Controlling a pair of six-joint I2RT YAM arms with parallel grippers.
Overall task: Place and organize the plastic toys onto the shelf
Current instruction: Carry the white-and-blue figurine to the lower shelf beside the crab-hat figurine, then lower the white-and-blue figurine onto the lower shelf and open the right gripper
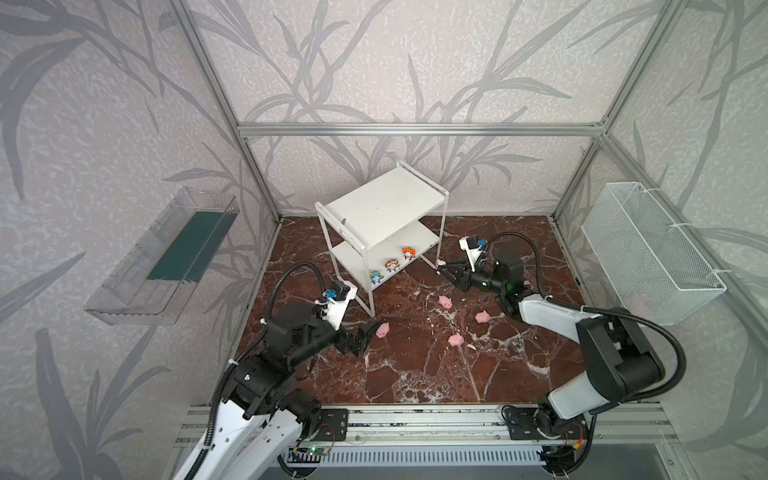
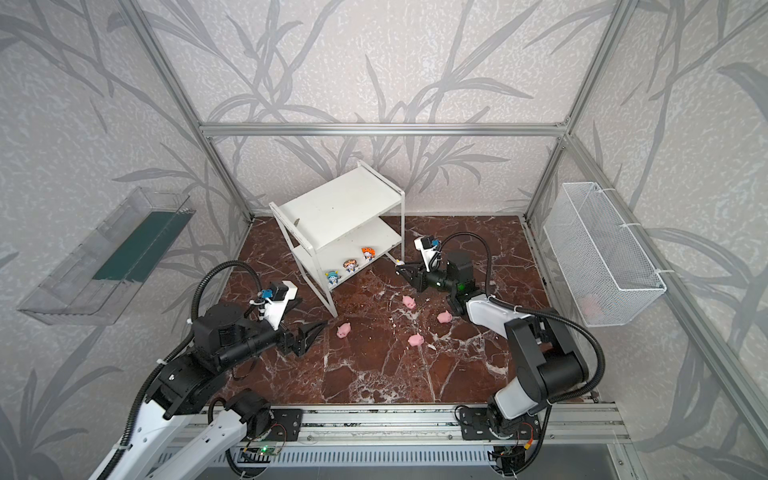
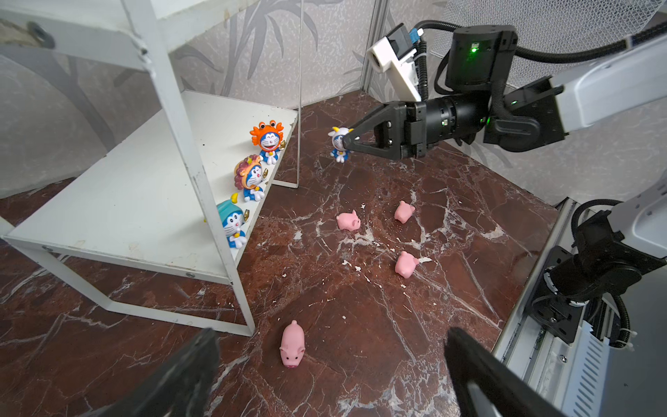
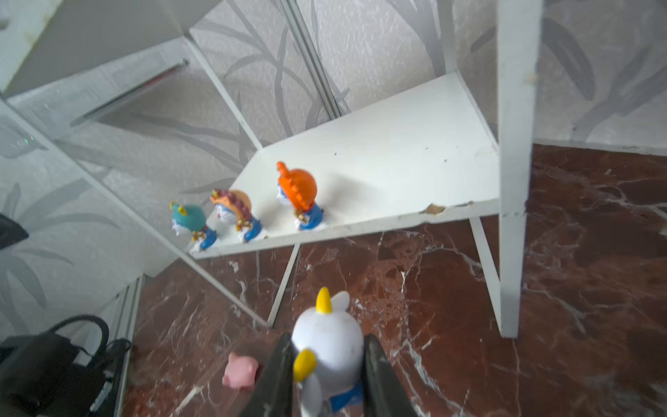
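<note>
My right gripper needs to move outward next onto that empty stretch and release the white horned figurine, as the front edge of the lower board is bare past the orange figurine.
The white two-tier shelf stands at the back of the marble floor. Three cartoon figurines stand in a row along its lower board's front edge. My right gripper is shut on a white horned figurine, held just off the shelf's right front leg. Several pink pigs lie on the floor: one just ahead of my left gripper, three more to the right. The left gripper is open wide, with that pig ahead of its fingertips.
A clear plastic bin hangs on the left wall and a white wire basket on the right wall. Aluminium frame posts stand at the back corners. The arms' mounting rail runs along the front edge.
</note>
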